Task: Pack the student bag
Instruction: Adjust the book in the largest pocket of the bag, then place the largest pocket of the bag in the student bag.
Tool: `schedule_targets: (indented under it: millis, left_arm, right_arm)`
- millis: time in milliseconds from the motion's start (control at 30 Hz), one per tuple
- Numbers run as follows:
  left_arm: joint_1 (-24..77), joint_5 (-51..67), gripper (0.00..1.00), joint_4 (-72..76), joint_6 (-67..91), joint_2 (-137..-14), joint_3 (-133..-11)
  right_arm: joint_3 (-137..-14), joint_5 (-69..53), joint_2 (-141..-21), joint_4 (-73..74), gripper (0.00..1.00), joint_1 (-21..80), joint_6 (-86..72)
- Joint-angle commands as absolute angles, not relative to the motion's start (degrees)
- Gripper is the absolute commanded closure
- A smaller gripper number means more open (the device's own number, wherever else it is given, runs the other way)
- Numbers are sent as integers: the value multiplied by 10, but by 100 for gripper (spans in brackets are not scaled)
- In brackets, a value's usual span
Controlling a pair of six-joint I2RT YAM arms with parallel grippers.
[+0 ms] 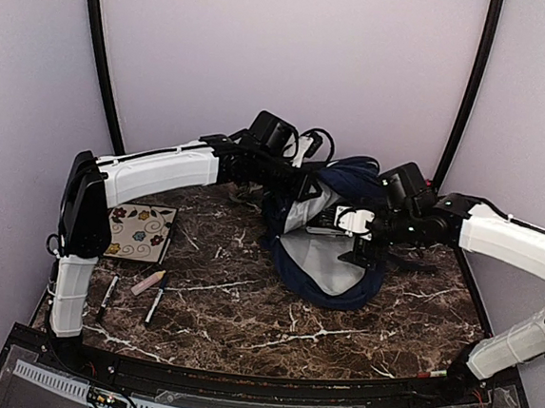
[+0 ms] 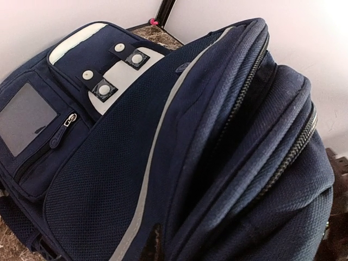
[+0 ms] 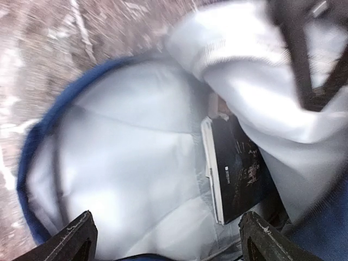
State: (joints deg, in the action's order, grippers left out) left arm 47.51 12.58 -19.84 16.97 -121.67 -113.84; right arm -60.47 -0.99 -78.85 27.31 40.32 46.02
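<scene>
I need to bring the pinched fabric down with my left gripper next, toward the bag's gaping opening [image 1: 329, 261] below that gripper, and release it, since the black book lies inside the bag.
The student bag [image 1: 341, 294] lies at the back middle of the table, navy blue, its main compartment gaping open and showing pale lining [image 1: 320, 261]. My left gripper [image 1: 303, 186] is at the bag's upper edge, pinching the fabric. The left wrist view is filled with the bag's front [image 2: 109, 179]: zips, a grey stripe and a white patch with snaps [image 2: 117, 76]. My right gripper [image 1: 356, 250] hangs over the opening with its jaws wide apart and empty [image 3: 171, 242]. A black book [image 3: 239, 168] stands inside against the lining [image 3: 136, 147]. The right wrist view is blurred.
On the table's left lie a floral notebook [image 1: 139, 231], a pink stubby marker [image 1: 148, 282] and two dark pens [image 1: 109, 295] [image 1: 156, 304]. Dark marbled tabletop [image 1: 271, 333] stretches in front of the bag. Walls and black poles close in the back.
</scene>
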Motion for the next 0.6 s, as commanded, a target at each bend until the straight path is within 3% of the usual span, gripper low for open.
schedule_targets:
  millis: [0,367,433,567]
  left_arm:
    - [470,157,100,-156,161,-1151,-1117]
    - [513,219,98,-168,134,-1144,-964]
    - [518,228,91,-168,134,-1141,-937]
    - [519,247,63,-151,126,-1108,-879]
  right_arm:
    - [-608,-146,-704,408,11,394,443]
    - [-645,-354,-662,553,19,201,491]
    - [-655,-378,-669,596,21,170,523]
    - [-676,-387,-685,657,23,120,569]
